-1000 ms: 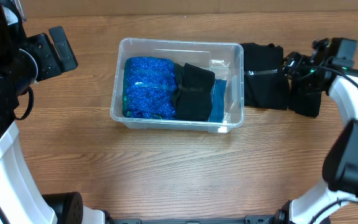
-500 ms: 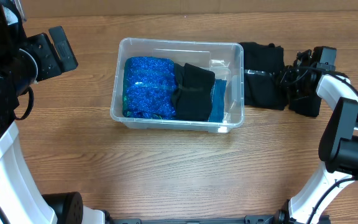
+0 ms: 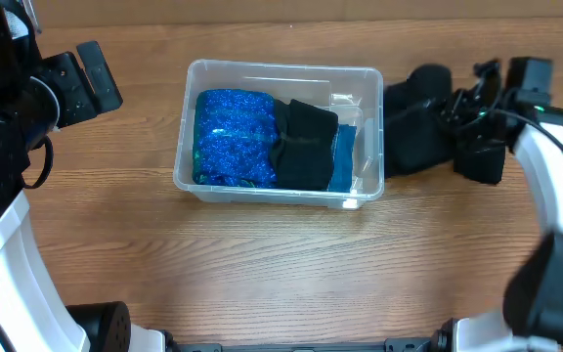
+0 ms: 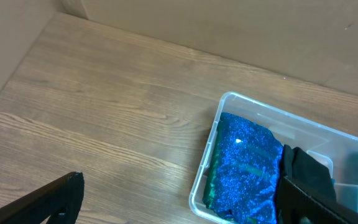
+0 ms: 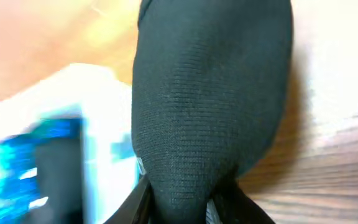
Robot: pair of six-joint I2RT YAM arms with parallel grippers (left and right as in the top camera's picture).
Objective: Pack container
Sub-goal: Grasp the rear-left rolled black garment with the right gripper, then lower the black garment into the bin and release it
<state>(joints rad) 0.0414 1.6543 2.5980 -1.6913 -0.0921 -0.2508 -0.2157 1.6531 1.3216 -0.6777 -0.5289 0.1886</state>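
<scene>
I need to raise my right gripper over the container's rim next, lower it onto the folded black garment to its left in the overhead view, and release.
The clear container (image 3: 281, 67) stands mid-table, holding a sparkly blue garment (image 3: 229, 137), a folded black garment (image 3: 303, 145) and a teal piece (image 3: 344, 156). Just right of it, my right gripper (image 3: 454, 110) is shut on a black garment (image 3: 413, 122), which hangs bunched and partly lifted. In the right wrist view that black garment (image 5: 210, 106) fills the frame, pinched between the fingers of my right gripper (image 5: 188, 205), with the container (image 5: 98, 93) blurred to the left. My left gripper (image 3: 84, 80) hovers open at the far left, away from the container (image 4: 272, 118). In the left wrist view, my left gripper (image 4: 180, 180) holds nothing.
Another dark folded garment (image 3: 479, 161) lies on the wood table (image 3: 281, 264) under my right arm, at the right edge. A tan wall (image 4: 229, 25) runs along the table's far side.
My right gripper shut on the black garment beside the container. The garment, flat before, is now bunched and pulled up. The left arm has not moved.
</scene>
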